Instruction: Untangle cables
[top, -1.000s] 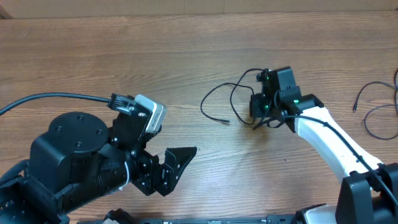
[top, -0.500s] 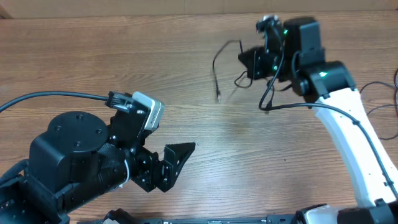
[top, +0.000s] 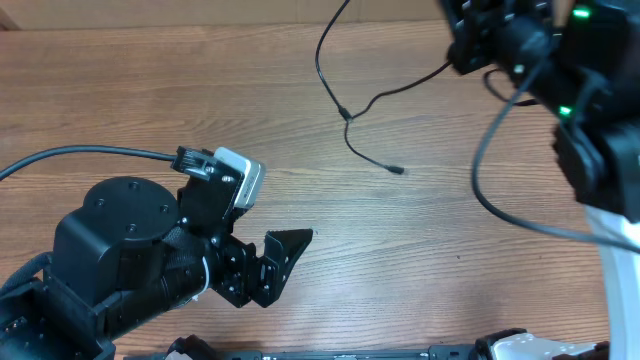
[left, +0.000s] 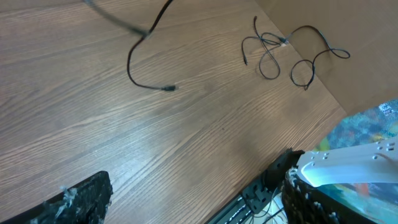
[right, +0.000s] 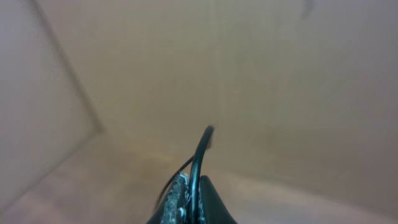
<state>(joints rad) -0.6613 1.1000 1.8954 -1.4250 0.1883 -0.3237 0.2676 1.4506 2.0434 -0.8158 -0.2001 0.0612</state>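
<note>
The tangled cable lies aside by the cardboard wall, so my right gripper should next move toward the second tangled cable (left: 280, 53), then down, and release the thin black cable.
My right gripper (top: 470, 40) is raised high at the top right and is shut on a thin black cable (top: 352, 120). The cable hangs from it, with its plug end (top: 397, 170) low over the wooden table. In the right wrist view the cable (right: 200, 162) runs up between the closed fingers (right: 194, 199). The left wrist view shows the same hanging cable (left: 138, 68) and, farther off, a second tangled black cable (left: 280, 53) lying on the table. My left gripper (top: 275, 265) is open and empty near the front left, far from both cables.
The wooden table (top: 330, 280) spans the view. The left arm's thick black supply cable (top: 80, 157) runs off the left edge. A cardboard wall (left: 348, 37) borders the table beyond the tangled cable. The right arm's white link (top: 625, 290) stands at the right edge.
My right gripper has lifted the black cable off the table, rising up and to the right. The cable now dangles, its loops stretched out. The left arm has not moved.
</note>
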